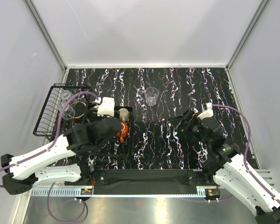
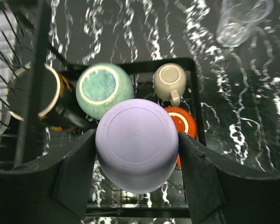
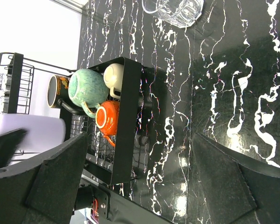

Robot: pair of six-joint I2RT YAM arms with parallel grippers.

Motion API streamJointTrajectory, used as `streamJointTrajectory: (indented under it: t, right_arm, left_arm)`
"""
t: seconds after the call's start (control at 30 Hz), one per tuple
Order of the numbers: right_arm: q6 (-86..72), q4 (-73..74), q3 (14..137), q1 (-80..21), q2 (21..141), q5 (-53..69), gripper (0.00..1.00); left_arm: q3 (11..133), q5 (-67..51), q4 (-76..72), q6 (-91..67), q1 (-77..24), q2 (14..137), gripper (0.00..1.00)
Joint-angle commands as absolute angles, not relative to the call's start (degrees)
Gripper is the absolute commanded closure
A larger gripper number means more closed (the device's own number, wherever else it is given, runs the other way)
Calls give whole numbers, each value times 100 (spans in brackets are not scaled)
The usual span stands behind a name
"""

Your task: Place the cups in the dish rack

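Observation:
My left gripper moves down next and releases the upturned lavender cup in the tray, since the free wire bottom of the tray beside the red cup [image 1: 124,132] lies below it.
My left gripper [image 2: 136,140] is shut on the lavender cup [image 2: 137,144], held upside down over the flat tray of the dish rack [image 2: 130,63]. In the tray beyond it are the teal mug [image 2: 102,88], the olive-beige mug [image 2: 169,80], the red cup [image 2: 184,122] and the dark copper-rimmed mug [image 2: 35,95]. In the top view the left gripper [image 1: 113,127] is over the tray beside the red cup [image 1: 124,132]. A clear glass [image 1: 151,95] stands on the table. My right gripper [image 1: 184,122] is open and empty over the table [image 3: 140,177].
The rack's raised wire basket [image 1: 44,112] at the far left holds two clear glasses [image 1: 67,109]. The right wrist view shows the tray edge [image 3: 130,116], the mugs [image 3: 86,88] and the lone glass [image 3: 172,10]. White walls enclose the black marbled table [image 1: 200,88].

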State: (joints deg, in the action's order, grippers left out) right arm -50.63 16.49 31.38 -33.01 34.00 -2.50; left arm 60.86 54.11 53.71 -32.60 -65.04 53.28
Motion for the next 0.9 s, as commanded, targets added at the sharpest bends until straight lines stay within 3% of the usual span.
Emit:
streamJointTrajectory:
  t: [0.0,0.87]
  right_arm:
    - [-5063,1670,3217,-3340,3349,-413,0]
    - [-5036,1538,3067,-3331,3560,-299,0]
  left_arm:
    - [5916,5387,5124,-4024,-6311,5624,100]
    - [4193,6688,5844,-7716,-5353,5739,100]
